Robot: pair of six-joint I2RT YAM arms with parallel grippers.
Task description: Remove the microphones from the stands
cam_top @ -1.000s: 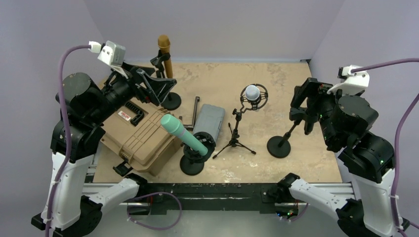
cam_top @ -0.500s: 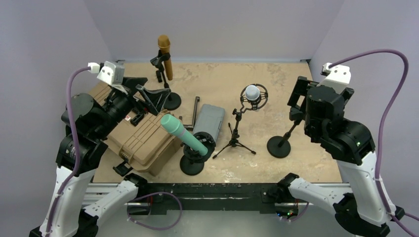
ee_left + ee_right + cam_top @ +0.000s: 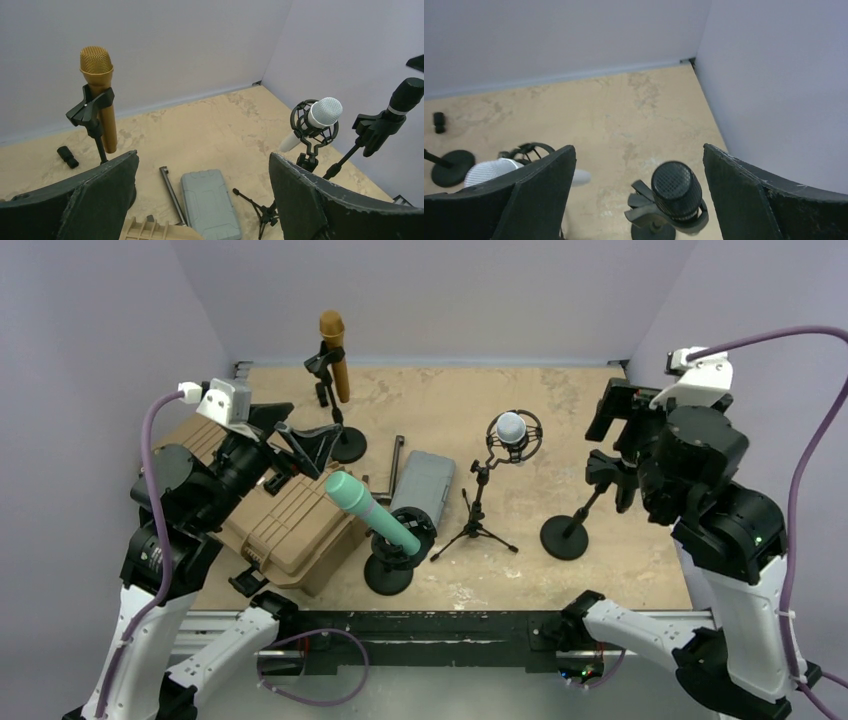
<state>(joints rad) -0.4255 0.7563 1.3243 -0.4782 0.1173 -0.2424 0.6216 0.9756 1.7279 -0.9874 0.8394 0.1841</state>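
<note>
I need to move my right gripper to the left in the top view next, and down around the exposed sides of the white microphone's protruding head (image 3: pixel 510 427) (image 3: pixel 490 172), which is below the gripper on that side.
A black microphone (image 3: pixel 676 190) sits upright in the clip of a round-based stand (image 3: pixel 565 537) at the right; it also shows in the left wrist view (image 3: pixel 406 95). My right gripper (image 3: pixel 638 147) is open and hovers above it, the microphone head between the fingers and nearer the right one, not touched. In the top view the right gripper (image 3: pixel 603 448) hides the microphone. My left gripper (image 3: pixel 203 154) is open and empty, held above the tan case at the left (image 3: pixel 320 440).
A gold microphone (image 3: pixel 334 350) stands clipped at the back left. A teal microphone (image 3: pixel 370 510) leans on a round base at the front. A white microphone (image 3: pixel 511 427) hangs in a shock mount on a tripod. A tan case (image 3: pixel 285 520) and a grey case (image 3: pixel 425 485) lie left of centre.
My right arm has swung its wrist back and up over the black microphone's stand. My left gripper has drawn back and down towards the tan case. Both stay open.
</note>
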